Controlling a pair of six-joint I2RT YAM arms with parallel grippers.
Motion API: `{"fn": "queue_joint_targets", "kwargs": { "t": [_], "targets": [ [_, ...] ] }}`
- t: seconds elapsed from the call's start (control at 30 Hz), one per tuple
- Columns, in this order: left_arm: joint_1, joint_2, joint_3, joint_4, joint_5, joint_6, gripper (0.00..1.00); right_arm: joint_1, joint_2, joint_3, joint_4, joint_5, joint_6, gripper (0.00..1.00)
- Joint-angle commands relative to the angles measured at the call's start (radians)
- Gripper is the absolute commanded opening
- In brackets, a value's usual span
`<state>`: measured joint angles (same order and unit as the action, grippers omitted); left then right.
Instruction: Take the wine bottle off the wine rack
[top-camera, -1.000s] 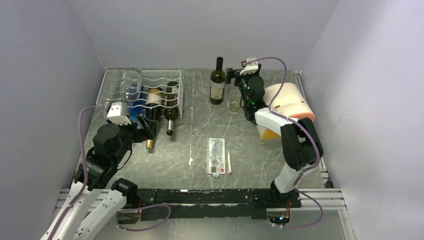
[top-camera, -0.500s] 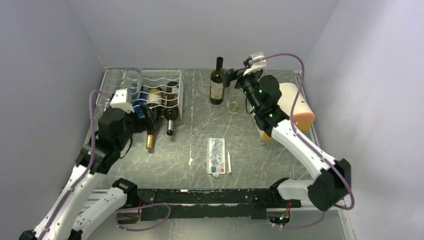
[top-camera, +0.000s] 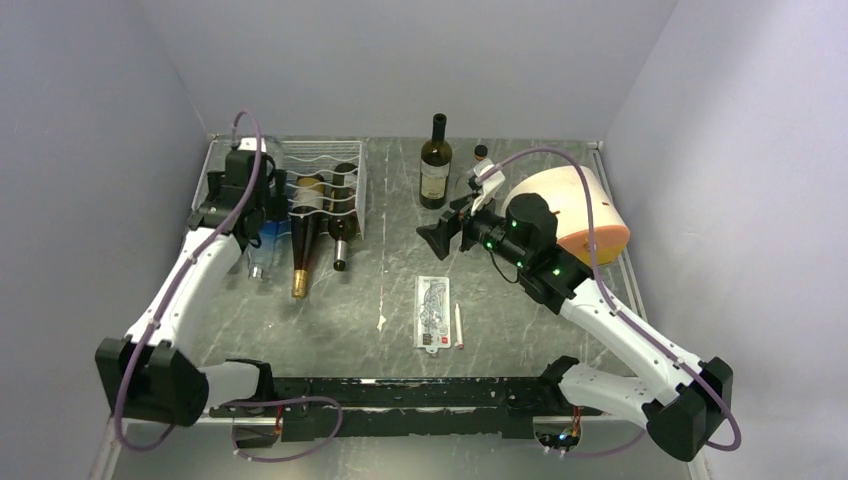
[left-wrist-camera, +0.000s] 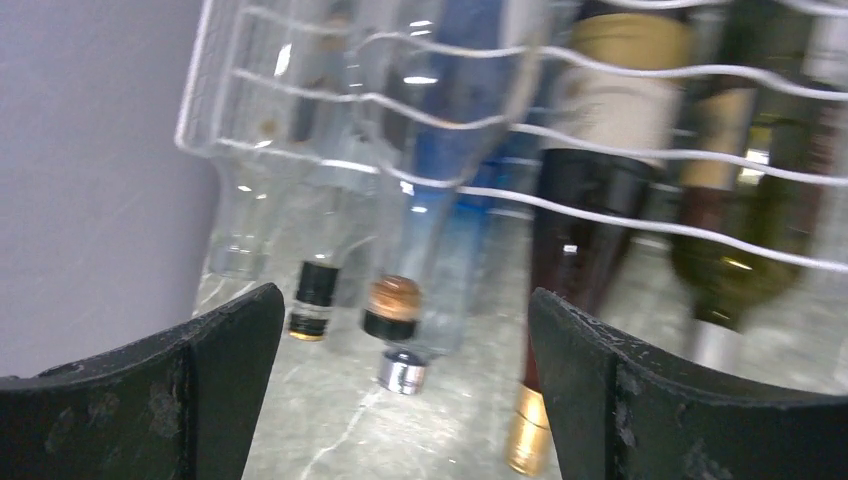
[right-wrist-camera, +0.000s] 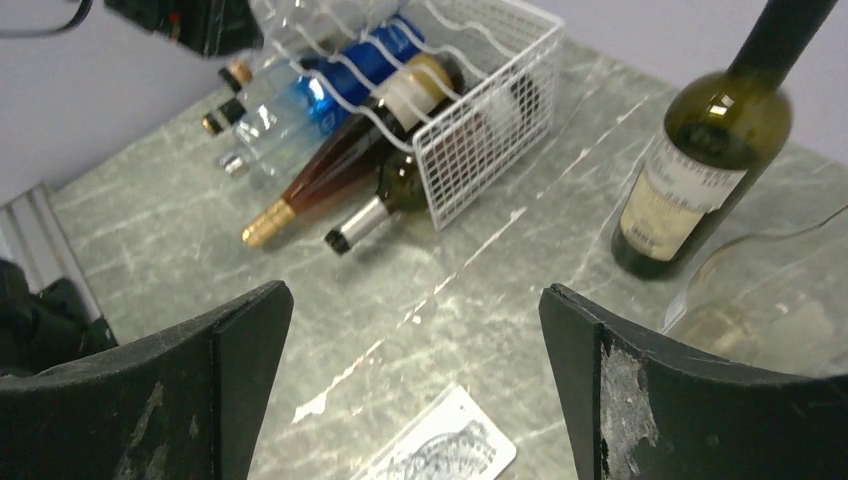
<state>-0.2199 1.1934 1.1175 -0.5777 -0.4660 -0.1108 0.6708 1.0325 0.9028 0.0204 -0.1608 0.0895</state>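
Next, my left gripper will lower, turning in line, until its fingers straddle the clear bottle's corked neck.
The white wire wine rack (top-camera: 318, 180) stands at the back left and holds several bottles lying with necks toward me. A dark wine bottle with a gold cap (top-camera: 299, 262) and a green one (top-camera: 341, 240) poke out of its front, beside a clear and blue bottle (top-camera: 262, 245). My left gripper (top-camera: 258, 205) hovers open at the rack's left end. In the left wrist view its open jaws (left-wrist-camera: 405, 400) frame clear bottle necks (left-wrist-camera: 392, 300) and the gold-capped bottle (left-wrist-camera: 560, 220) under the rack's rungs (left-wrist-camera: 620, 150). My right gripper (top-camera: 438, 238) is open and empty over mid table, apart from the rack (right-wrist-camera: 480, 90).
An upright wine bottle (top-camera: 435, 165) and a clear bottle (top-camera: 478, 170) stand at the back centre. A large beige and orange object (top-camera: 575, 205) lies at the right. A printed card (top-camera: 432, 312) and a white stick (top-camera: 458, 325) lie in the middle. Side walls close in.
My left arm has stretched back from in front of the rack to its left end. My right arm has pulled away from the upright bottle and swung forward and left, facing the rack.
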Motion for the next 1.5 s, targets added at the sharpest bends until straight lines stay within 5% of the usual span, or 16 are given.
{"fn": "queue_joint_targets", "kwargs": {
  "t": [0.0,0.17,0.47,0.83,1.13,1.47],
  "targets": [
    [0.122,0.082,0.006,0.077,0.032,0.092,0.95,0.002,-0.047,0.009,-0.148,-0.083,-0.022,1.0],
    [0.141,0.172,-0.005,0.139,0.126,0.136,0.99,0.003,-0.12,-0.051,-0.132,-0.136,-0.022,1.0],
    [0.176,0.218,-0.099,0.206,0.11,0.15,0.87,0.003,-0.144,-0.071,-0.151,-0.133,-0.011,1.0],
    [0.247,0.247,-0.071,0.212,0.261,0.179,0.71,0.004,-0.096,-0.078,-0.124,-0.213,0.025,1.0],
    [0.272,0.248,-0.05,0.226,0.347,0.182,0.7,0.006,-0.025,-0.036,-0.146,-0.204,0.06,1.0],
    [0.323,0.262,-0.017,0.208,0.472,0.148,0.41,0.006,-0.095,-0.049,-0.187,-0.162,0.204,1.0]
  ]
}}
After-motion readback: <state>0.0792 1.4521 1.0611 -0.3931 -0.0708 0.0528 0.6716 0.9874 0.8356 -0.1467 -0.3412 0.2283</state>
